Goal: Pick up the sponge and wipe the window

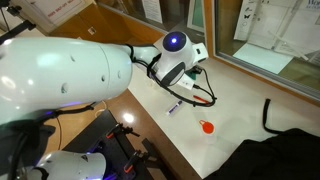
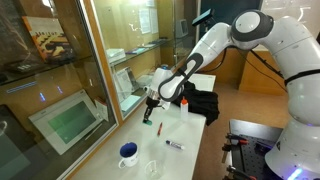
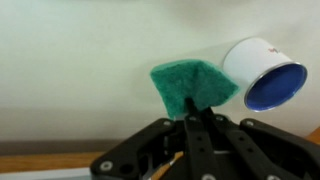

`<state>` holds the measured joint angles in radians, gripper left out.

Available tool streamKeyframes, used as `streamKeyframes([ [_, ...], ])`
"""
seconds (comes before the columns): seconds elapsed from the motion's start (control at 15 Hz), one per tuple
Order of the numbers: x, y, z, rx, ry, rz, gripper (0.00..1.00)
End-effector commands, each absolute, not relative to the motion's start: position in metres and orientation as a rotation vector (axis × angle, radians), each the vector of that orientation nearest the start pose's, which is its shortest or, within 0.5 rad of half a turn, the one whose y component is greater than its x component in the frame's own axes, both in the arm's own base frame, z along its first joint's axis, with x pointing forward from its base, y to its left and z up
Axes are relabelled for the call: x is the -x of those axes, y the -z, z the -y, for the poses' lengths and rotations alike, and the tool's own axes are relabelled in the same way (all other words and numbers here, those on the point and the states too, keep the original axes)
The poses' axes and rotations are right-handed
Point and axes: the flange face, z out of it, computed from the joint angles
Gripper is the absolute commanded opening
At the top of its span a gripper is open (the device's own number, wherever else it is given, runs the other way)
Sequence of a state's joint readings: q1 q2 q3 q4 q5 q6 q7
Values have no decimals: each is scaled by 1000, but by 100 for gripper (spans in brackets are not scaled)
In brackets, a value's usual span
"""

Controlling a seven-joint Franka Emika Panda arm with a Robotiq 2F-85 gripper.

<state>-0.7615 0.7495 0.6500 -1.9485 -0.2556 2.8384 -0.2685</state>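
Note:
The gripper moves down to the bare tabletop (image 2: 151, 129) beside the red pen next and releases the teal-green sponge, since that spot lies below it and is clear.
In the wrist view my gripper (image 3: 194, 118) is shut on the teal-green sponge (image 3: 190, 84), which sticks out beyond the fingertips over the white table. In an exterior view the gripper (image 2: 150, 108) hangs low over the table with the sponge (image 2: 147, 118) at its tip, close beside the window (image 2: 95, 70), whose large glass panes in a light-brown wooden frame have papers behind them. In another exterior view the gripper (image 1: 186, 86) hides the sponge, and the window (image 1: 262, 30) runs along the far side.
A blue-and-white round container (image 3: 265, 72) stands just beyond the sponge and also shows in an exterior view (image 2: 128, 153). A marker (image 2: 174, 145), a small orange-red object (image 1: 207, 127) and a black bag (image 2: 205, 102) sit on the table.

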Motion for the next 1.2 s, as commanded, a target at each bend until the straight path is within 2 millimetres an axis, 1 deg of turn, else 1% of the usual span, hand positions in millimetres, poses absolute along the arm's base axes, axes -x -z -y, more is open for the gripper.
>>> streamKeyframes([
  [0.0, -634, -202, 86, 2977, 327, 223, 2],
  [0.27, -645, -193, 90, 3164, 129, 200, 2],
  [0.53, -666, -168, 77, 3286, 15, 259, 2],
  [0.8, -687, -142, 62, 3357, 37, 343, 2],
  [1.13, -705, -111, 54, 3347, 112, 392, 2],
])
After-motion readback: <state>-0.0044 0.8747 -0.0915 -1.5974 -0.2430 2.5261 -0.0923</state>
